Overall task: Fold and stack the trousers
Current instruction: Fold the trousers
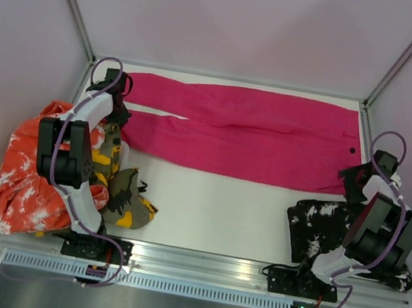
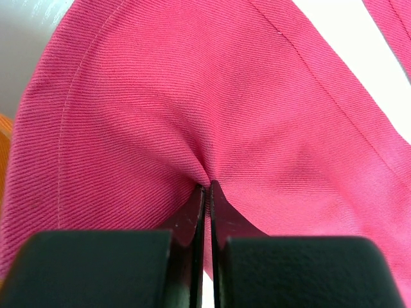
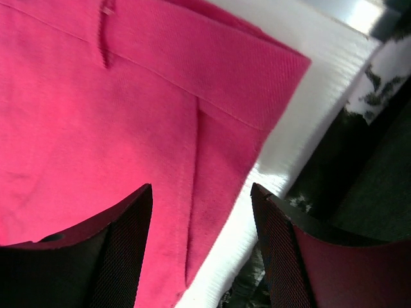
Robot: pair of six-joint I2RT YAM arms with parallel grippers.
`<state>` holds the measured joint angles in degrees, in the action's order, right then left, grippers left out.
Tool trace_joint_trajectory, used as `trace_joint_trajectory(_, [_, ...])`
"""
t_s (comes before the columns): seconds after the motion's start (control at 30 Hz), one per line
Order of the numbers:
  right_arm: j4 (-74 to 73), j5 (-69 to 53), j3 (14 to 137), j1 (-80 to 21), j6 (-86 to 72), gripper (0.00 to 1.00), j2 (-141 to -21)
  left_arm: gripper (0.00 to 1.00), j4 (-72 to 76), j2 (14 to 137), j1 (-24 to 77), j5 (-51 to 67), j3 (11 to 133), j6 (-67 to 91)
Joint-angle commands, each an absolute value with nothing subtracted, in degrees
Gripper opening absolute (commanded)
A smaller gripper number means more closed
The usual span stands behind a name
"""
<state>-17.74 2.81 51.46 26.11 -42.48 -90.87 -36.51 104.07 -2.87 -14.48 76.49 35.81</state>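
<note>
I should lower my right gripper onto the pink trousers' near edge (image 1: 340,192) (image 3: 224,178) beside the waistband corner and pinch it, because its open fingers are already on both sides of that edge.
The magenta-pink trousers (image 1: 242,132) lie spread across the back of the white table (image 1: 219,212), legs to the left and waist to the right. My left gripper (image 1: 120,119) is at the leg ends. In the left wrist view it (image 2: 207,187) is shut on a pinched fold of the pink cloth (image 2: 192,96). My right gripper (image 1: 349,179) hovers at the waist's near corner. Its jaws (image 3: 200,187) stand open over the pink waistband edge (image 3: 96,115) with nothing between them.
Orange-white mottled trousers (image 1: 26,178) are heaped at the left edge, with a camouflage pair (image 1: 126,200) beside them. Black trousers with white splatters (image 1: 321,226) lie at the near right, under the right arm. Grey walls and metal posts enclose the table.
</note>
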Motion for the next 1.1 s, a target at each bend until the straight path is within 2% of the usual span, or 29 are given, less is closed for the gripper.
trace_joint_trajectory(0.0, [-17.05,2.72,50.1,26.37,-44.03,0.7,-90.79,0.02,-34.72,101.43,-3.25,-13.97,75.85,33.66])
trace_joint_trajectory(0.23, [-15.74,4.83,49.22,26.37,-43.51,0.66,-94.3,0.02,-34.28,101.51,-3.25,-14.33,74.71,33.31])
trace_joint_trajectory(0.3, [-14.86,4.4,49.48,26.37,-42.81,0.42,-95.62,0.02,-34.1,101.43,-3.34,-14.41,74.79,33.05])
trace_joint_trajectory(0.33, [-14.07,4.05,49.66,26.37,-42.72,0.15,-96.06,0.02,-33.93,101.43,-3.34,-14.41,74.97,32.7])
trace_joint_trajectory(0.4, [-13.54,3.25,50.1,26.37,-42.45,0.01,-96.33,0.02,-33.92,100.99,-3.25,-14.68,75.76,31.12])
trace_joint_trajectory(0.63, [-16.78,2.72,55.53,26.28,-41.93,0.0,-91.85,0.02,-34.19,98.35,-3.34,-19.16,80.68,25.14])
trace_joint_trajectory(0.8, [-19.6,2.55,61.51,26.19,-40.26,0.0,-89.91,0.02,-37.96,100.1,-3.34,-22.5,88.58,22.59])
trace_joint_trajectory(1.07, [-21.27,2.2,75.75,22.68,-36.39,0.0,-96.49,0.02,-38.41,106.33,-3.34,-24.17,101.5,17.76])
